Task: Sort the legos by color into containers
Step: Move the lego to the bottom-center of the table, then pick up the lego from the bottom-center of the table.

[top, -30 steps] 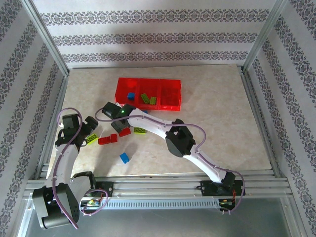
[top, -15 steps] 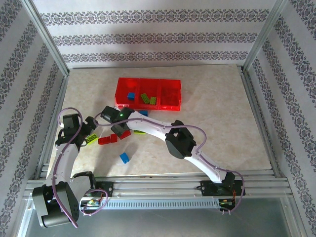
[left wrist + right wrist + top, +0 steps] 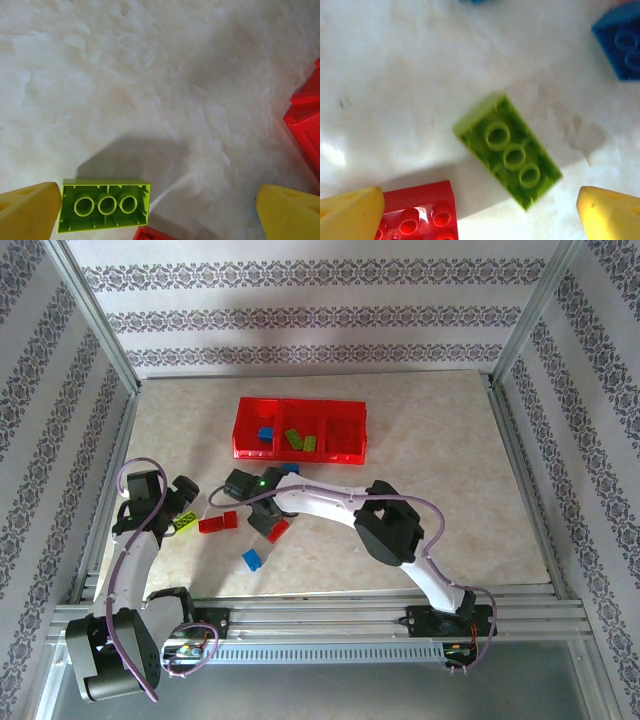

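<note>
The robot's right gripper needs to pull back next, turning and going down until its open fingers are on both sides of the red lego, because that lego is lower and nearer the robot's base.
The red container tray lies at the back, with a blue lego in its left compartment and two green ones in the middle. My left gripper hovers open low over the table, an upside-down green lego just inside its left finger. From above, that green lego lies beside a red lego. My right gripper is open above another upside-down green lego, with a red lego by its left finger. Nothing is held.
A blue lego lies near the front and another just in front of the tray. A red lego pokes out beside the right gripper. Metal rails border the table on the left, right and near sides.
The right arm has swung its gripper toward the near side and to the right, from beside the tray's front to over the green and red legos. The left arm has stayed put.
</note>
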Motion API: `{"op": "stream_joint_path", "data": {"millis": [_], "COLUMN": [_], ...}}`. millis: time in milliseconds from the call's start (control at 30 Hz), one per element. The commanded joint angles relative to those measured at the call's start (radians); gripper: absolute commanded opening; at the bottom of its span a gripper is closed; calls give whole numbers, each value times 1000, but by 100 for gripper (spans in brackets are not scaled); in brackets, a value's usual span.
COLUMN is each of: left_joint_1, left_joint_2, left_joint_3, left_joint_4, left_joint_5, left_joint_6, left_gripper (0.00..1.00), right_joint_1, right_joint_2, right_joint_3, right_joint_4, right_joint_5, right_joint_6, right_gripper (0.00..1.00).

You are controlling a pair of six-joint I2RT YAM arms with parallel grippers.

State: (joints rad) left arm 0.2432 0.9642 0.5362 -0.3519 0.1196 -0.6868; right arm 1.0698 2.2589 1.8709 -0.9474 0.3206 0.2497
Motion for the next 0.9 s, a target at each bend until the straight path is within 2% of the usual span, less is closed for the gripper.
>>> {"op": "stream_joint_path", "data": {"millis": [0, 267, 500, 867], "left_joint_1": [-7, -5, -7, -6], "left_joint_2": [-21, -21, -15, -8], "left_joint_3": [21, 19, 21, 13], "left_joint_4": [14, 19, 22, 37], "left_joint_5": [-19, -23, -26, -26], "left_joint_6": [-2, 1, 7, 7], "left_gripper": [100, 100, 100, 100], "right_joint_1": [7, 5, 5, 4], "right_joint_2": [-80, -150, -83, -71], "right_joint_3": [-78, -120, -60, -143], "right_joint_4": [-24, -8, 16, -1], "right_joint_5": [-25, -107, -186, -169], "right_joint_6": [51, 148, 199, 245], "right_gripper": [98, 98, 98, 98]}}
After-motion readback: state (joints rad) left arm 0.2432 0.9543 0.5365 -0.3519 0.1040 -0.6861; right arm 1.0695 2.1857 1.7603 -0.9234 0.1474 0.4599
